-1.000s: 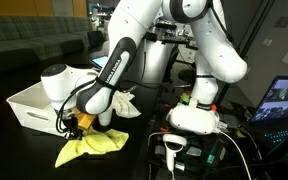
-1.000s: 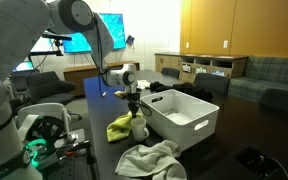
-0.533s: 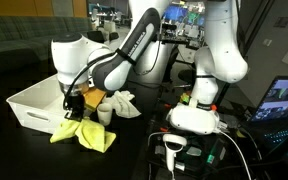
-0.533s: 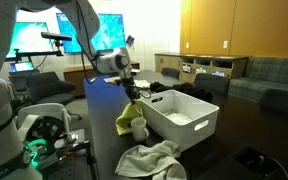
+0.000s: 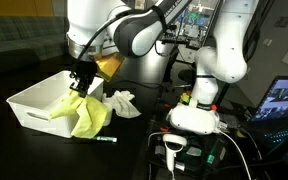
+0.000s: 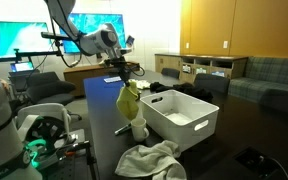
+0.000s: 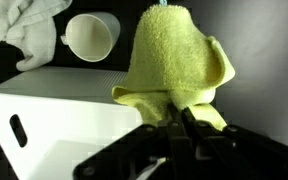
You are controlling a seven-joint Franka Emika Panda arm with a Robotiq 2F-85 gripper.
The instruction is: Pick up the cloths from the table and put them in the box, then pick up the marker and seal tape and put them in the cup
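The white box's open inside is beside my gripper, past the box's near rim, so my gripper will next rise to lift the hanging cloth clear, cross over and release.
My gripper (image 5: 84, 76) (image 6: 122, 74) (image 7: 180, 126) is shut on the yellow cloth (image 5: 80, 112) (image 6: 129, 100) (image 7: 174, 58). The cloth hangs above the black table (image 5: 134, 150), beside the near rim of the white box (image 5: 29, 105) (image 6: 184, 120) (image 7: 54, 120). The white cloth (image 5: 120, 103) (image 6: 149, 160) (image 7: 22, 30) lies crumpled on the table. Next to it the small white cup (image 6: 138, 128) (image 7: 89, 37) stands upright by the box. The teal marker (image 5: 104, 138) lies on the table below the hanging cloth. The seal tape is out of view.
The robot's white base (image 5: 196, 115) stands on the table, with cables and a handheld device (image 5: 174, 150) in front of it. A lit screen (image 5: 284, 100) sits at the table's far side.
The gripper has risen with the yellow cloth, lifting it off the table and carrying it toward the box. The marker now shows where the cloth lay.
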